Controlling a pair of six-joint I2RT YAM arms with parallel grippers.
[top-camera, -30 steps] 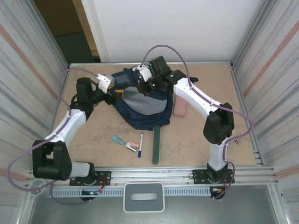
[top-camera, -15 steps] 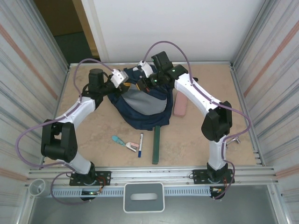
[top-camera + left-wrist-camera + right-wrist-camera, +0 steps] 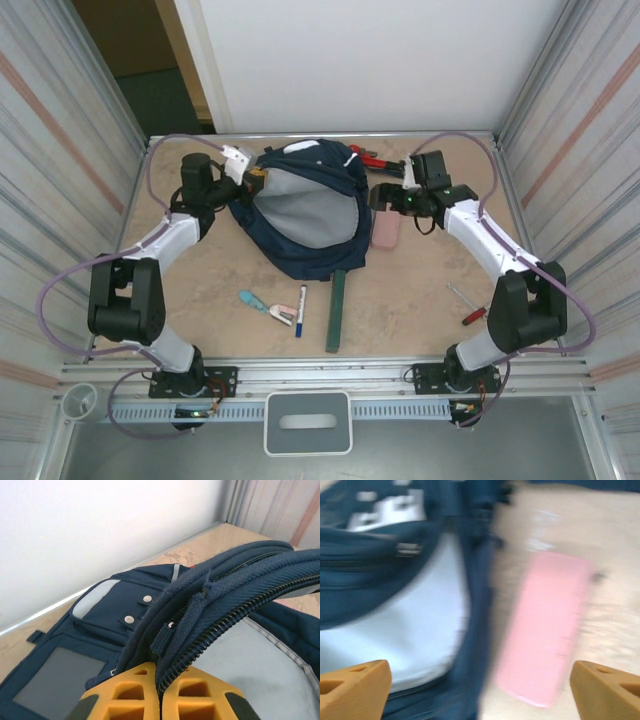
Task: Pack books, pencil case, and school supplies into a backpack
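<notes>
The pink pencil case lies flat below my open right gripper, slanted against its fingers. I will next turn the gripper slightly and lower it with its fingers astride the long sides of the case.
The navy backpack lies mid-table, its mouth open onto pale grey lining. My left gripper is shut on the zipper rim at the bag's far-left edge, yellow fingers pinching the fabric. My right gripper hangs open just above the pink pencil case, which lies against the bag's right side; in the blurred right wrist view the case sits between my spread fingers. The slim green book, the white marker and the teal-and-pink item lie in front. The dark blue books are hidden.
A small red-handled screwdriver lies near the right arm's elbow. Another red tool lies behind the backpack by the back wall. Metal walls close in both sides, with a rail along the near edge.
My right arm swung away from over the backpack to the right and now hovers over the pencil case. The left gripper keeps the rim.
</notes>
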